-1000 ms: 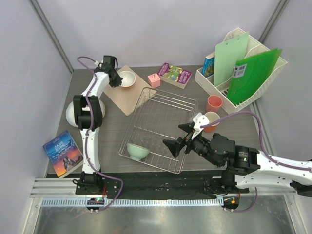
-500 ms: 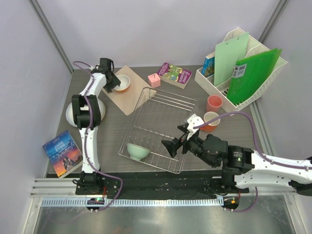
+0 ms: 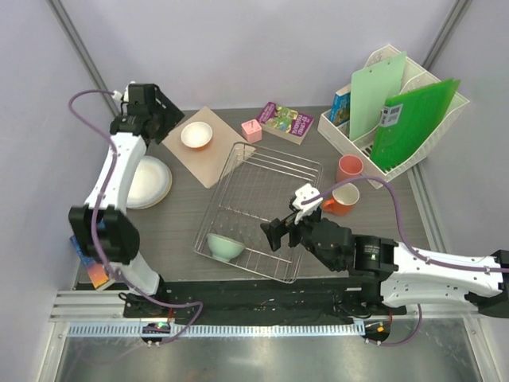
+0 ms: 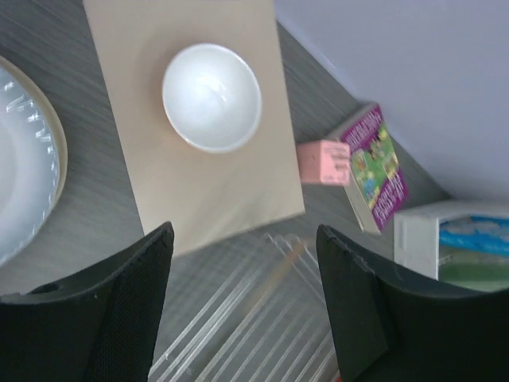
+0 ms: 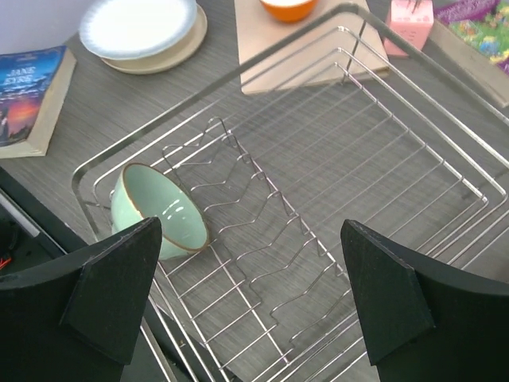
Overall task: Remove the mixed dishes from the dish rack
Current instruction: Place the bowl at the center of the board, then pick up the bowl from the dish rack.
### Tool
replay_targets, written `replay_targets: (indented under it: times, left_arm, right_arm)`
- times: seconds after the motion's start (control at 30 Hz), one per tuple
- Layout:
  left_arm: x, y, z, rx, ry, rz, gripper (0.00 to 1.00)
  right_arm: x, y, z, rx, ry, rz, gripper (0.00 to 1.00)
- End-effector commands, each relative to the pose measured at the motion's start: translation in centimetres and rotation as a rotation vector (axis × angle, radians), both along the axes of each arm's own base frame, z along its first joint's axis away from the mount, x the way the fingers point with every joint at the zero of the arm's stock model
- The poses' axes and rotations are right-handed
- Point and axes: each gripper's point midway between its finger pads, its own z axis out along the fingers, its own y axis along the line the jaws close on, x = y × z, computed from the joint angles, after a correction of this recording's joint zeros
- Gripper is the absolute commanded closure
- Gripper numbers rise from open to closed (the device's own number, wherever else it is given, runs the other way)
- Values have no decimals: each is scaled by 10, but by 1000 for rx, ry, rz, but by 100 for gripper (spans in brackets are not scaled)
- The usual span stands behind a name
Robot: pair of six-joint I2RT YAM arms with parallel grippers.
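The mint-green bowl's rim lies below the right gripper, to its left in the top view, so the gripper needs to turn next and go down across the rack [image 3: 280, 163] onto that rim.
The dish rack [image 3: 280, 163] is a silver wire basket mid-table. One mint-green bowl [image 3: 225, 247] lies tilted in its near left corner. The orange bowl [image 3: 196, 135] stands on a wooden board [image 3: 215, 163], and stacked plates [image 3: 147, 181] rest left of the board. A pink cup [image 3: 349, 168] and an orange cup [image 3: 344, 198] stand right of the rack. My left gripper [image 3: 163, 118] hangs open, above and left of the orange bowl [image 4: 211, 97], holding nothing. My right gripper [image 5: 250, 302] is open over the rack [image 5: 208, 91], with the mint-green bowl [image 5: 159, 208] near its left finger.
A white file organizer [image 3: 398, 119] with green folders fills the back right. A purple book [image 3: 285, 122] and a pink cube [image 3: 251, 130] lie behind the rack. Another book [image 5: 28, 95] sits at the near left edge.
My left gripper opened and let go of the orange bowl on the board, then lifted and drew back to the left. My right gripper crept left over the rack.
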Motion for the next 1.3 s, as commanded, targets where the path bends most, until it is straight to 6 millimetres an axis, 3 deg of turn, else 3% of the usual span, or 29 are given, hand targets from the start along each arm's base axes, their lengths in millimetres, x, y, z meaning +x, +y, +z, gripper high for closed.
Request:
replay_targets:
  times: [0.0, 0.03, 0.07, 0.1, 0.13, 0.17, 0.2, 0.23, 0.27, 0.33, 0.37, 0.5, 0.7, 0.87, 1.27]
  left_arm:
    - [-66, -55, 25, 88, -65, -106, 28]
    - [-90, -59, 17, 119, -42, -118, 28]
    - [-104, -64, 9, 141, -20, -130, 29]
    - [-118, -78, 1, 125, -5, -152, 29]
    - [-135, -79, -24, 123, 45, -168, 29]
    - [-145, -81, -15, 87, -1, -178, 29]
    - [-159, -81, -34, 64, 30, -188, 29]
    - [-165, -80, -33, 48, 10, -189, 29]
    - [-173, -77, -17, 24, -57, -186, 29]
    - [-184, -69, -19, 30, -75, -172, 29]
    - [-192, -63, -7, 24, -113, -165, 29]
    - [-211, -47, 0, 67, -121, -149, 28]
    - [-228, -39, -7, 82, -113, -154, 28]
    - [-234, -37, -23, 86, -85, -155, 28]
    - [-245, -27, -29, 109, -85, -138, 27]
  right_arm:
    - [15, 16, 2, 112, 146, -26, 0]
    - [39, 6, -3, 139, 202, -77, 0]
    - [44, 11, -5, 160, 254, -44, 0]
    - [31, 30, -11, 183, 353, 108, 0]
    - [33, 33, -13, 192, 376, 145, 0]
    - [28, 39, -11, 198, 387, 213, 3]
    - [20, 47, -7, 188, 361, 302, 4]
    - [14, 53, -3, 191, 347, 363, 5]
    - [8, 56, -3, 180, 332, 414, 8]
    - [-3, 63, 2, 153, 298, 521, 13]
    - [-8, 65, 3, 140, 287, 562, 14]
    - [-35, 72, 5, 110, 228, 734, 16]
    - [-50, 95, -32, 31, 296, 834, 18]
    - [-44, 119, -59, -5, 317, 840, 20]
    - [-20, 142, -64, 13, 263, 793, 20]
